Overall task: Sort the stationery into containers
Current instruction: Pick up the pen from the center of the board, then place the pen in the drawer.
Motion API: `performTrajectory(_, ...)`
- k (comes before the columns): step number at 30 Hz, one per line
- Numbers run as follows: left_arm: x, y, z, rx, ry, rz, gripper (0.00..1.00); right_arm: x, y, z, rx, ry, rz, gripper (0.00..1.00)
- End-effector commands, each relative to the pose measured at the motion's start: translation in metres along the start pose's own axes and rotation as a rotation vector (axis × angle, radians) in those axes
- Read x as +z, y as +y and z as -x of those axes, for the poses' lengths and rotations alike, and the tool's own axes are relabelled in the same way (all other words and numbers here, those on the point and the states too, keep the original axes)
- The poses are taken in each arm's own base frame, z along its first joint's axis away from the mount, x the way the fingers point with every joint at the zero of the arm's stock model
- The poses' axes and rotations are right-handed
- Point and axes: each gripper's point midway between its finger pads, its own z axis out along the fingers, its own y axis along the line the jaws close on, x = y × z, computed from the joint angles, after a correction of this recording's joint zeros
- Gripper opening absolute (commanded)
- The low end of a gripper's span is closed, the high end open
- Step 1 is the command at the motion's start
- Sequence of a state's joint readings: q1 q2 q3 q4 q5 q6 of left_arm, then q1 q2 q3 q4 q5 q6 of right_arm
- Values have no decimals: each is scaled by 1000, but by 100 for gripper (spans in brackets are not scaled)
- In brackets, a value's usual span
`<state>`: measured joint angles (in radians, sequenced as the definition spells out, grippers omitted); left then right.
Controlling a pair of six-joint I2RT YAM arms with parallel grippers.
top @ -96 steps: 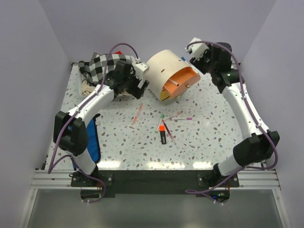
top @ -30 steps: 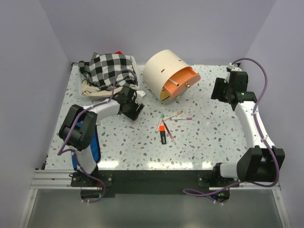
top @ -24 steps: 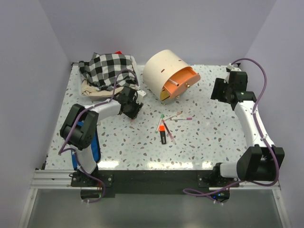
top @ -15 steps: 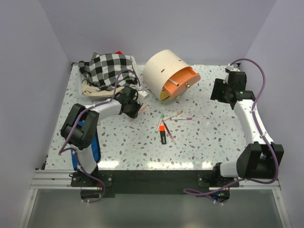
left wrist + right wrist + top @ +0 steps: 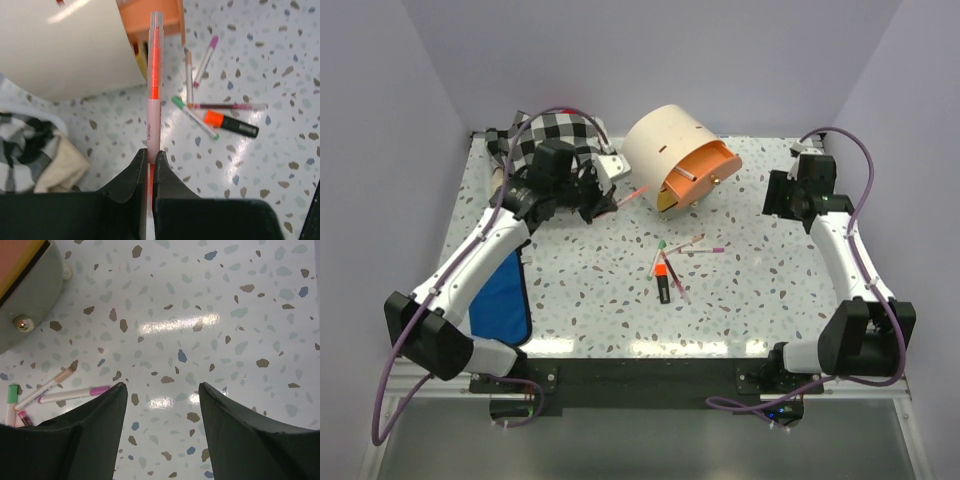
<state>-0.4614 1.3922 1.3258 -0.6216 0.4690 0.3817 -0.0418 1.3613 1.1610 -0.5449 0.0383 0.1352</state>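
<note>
My left gripper should go up and to the right in the top view next, over the inside of the drawer, and let go of its pen, because one pen is in the open drawer [image 5: 702, 168].
My left gripper [image 5: 607, 199] [image 5: 150, 152] is shut on a thin pink-orange pen [image 5: 154, 90] and holds it off the table. The pen's tip [image 5: 638, 192] points toward the open orange drawer [image 5: 702, 168] [image 5: 156, 20] of the cream drum cabinet [image 5: 660, 135] [image 5: 65, 45]. More stationery lies mid-table: several thin pens [image 5: 685, 246] [image 5: 200, 60] and an orange highlighter [image 5: 663, 279] [image 5: 231, 123]. My right gripper [image 5: 782, 192] [image 5: 162, 385] hovers open and holds nothing, right of the cabinet. A pink-tipped pen [image 5: 75, 392] lies by its left finger.
A black-and-white checked cloth pile [image 5: 555, 133] [image 5: 25, 145] sits at the back left, behind my left arm. A blue object [image 5: 505, 295] lies under the left arm near the table's left edge. The drawer's gold knob [image 5: 21, 324] shows in the right wrist view.
My left gripper shut on the pen on the table, then lifted it up and toward the cabinet's drawer. The right arm moved down and away from the cabinet.
</note>
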Motion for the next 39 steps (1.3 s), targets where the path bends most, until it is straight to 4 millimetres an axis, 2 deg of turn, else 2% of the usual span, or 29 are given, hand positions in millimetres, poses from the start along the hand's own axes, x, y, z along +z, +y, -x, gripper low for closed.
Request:
performTrajectory(1, -1, 15, 82, 81, -176, -30, 0, 2, -4, -3, -11, -22, -8, 63)
performTrajectory(2, 2, 21, 96, 74, -196, -29, 0, 2, -4, -5, -14, -20, -5, 63)
performTrajectory(3, -6, 30, 129, 96, -261, -4, 0, 2, -4, -5, -15, -19, -6, 63)
performTrajectory(4, 12, 39, 131, 54, -249, -17, 0, 3, -6, -8, -18, -15, -11, 63)
performTrajectory(5, 16, 43, 140, 44, -263, -18, 0, 1, -7, -8, -24, -20, -15, 63)
performTrajectory(6, 22, 52, 159, 30, -295, -15, 0, 2, -8, -11, -28, -14, -19, 63)
performTrajectory(9, 34, 62, 186, 22, -357, -14, 0, 1, -9, -16, -33, -16, -21, 63)
performTrajectory(15, 63, 53, 215, 7, -423, -49, 0, 3, -7, -24, -11, -14, -6, 63)
performTrajectory(20, 81, 34, 219, -8, -425, -101, 0, 2, -8, -25, -8, -19, -8, 63)
performTrajectory(26, 100, 20, 208, -48, -393, -141, 0, 3, -11, -30, -1, -9, -14, 63)
performTrajectory(34, 122, 31, 195, -109, -362, -104, 0, 5, -13, -37, 2, 5, -18, 63)
performTrajectory(36, 126, 34, 190, -126, -348, -95, 4, 5, -13, -38, 3, 8, -17, 63)
performTrajectory(39, 130, 36, 186, -161, -336, -78, 16, 7, -14, -38, 2, 11, -17, 63)
